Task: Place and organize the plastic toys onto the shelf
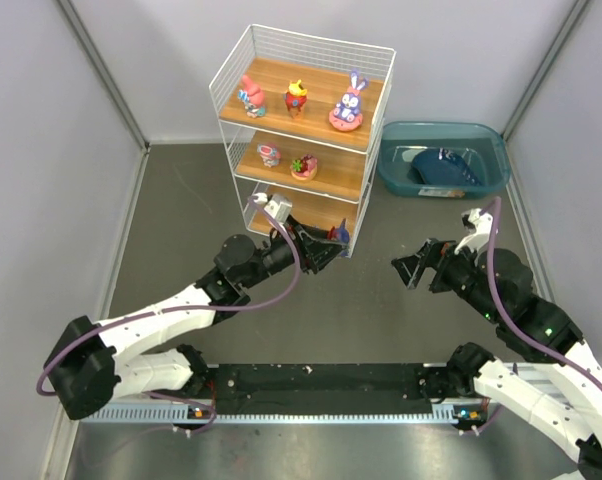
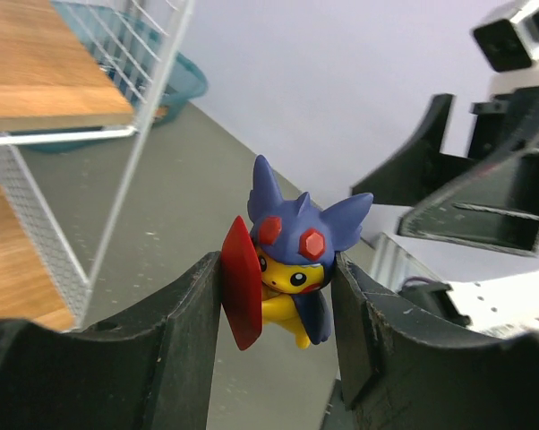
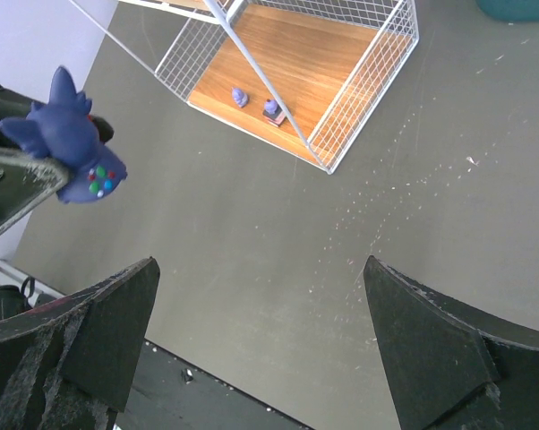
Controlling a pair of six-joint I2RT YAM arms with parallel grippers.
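Note:
The middle level's end by the teal bin is bare. My left gripper should next turn toward the shelf (image 1: 243, 60), carry the figurine outward onto that end and release.
The shelf (image 1: 243, 60) is a white wire rack with three wooden tiers. Its top tier holds a pink toy (image 1: 251, 97), a red-and-yellow toy (image 1: 297, 99) and a purple bunny toy (image 1: 348, 105). Its middle tier holds two small toys (image 1: 269, 154) (image 1: 304, 166). My left gripper (image 1: 331, 242) is shut on a yellow figurine with a blue hood and red shield (image 2: 292, 260), in the air by the shelf's lower front corner. It also shows in the right wrist view (image 3: 72, 139). My right gripper (image 1: 413, 268) is open and empty above the floor (image 3: 260, 340).
A teal bin (image 1: 441, 128) with a dark blue item (image 1: 443, 168) stands right of the shelf. Two small purple pieces (image 3: 240, 97) (image 3: 272, 110) lie on the shelf's bottom tier (image 3: 314, 63). Grey walls close in both sides.

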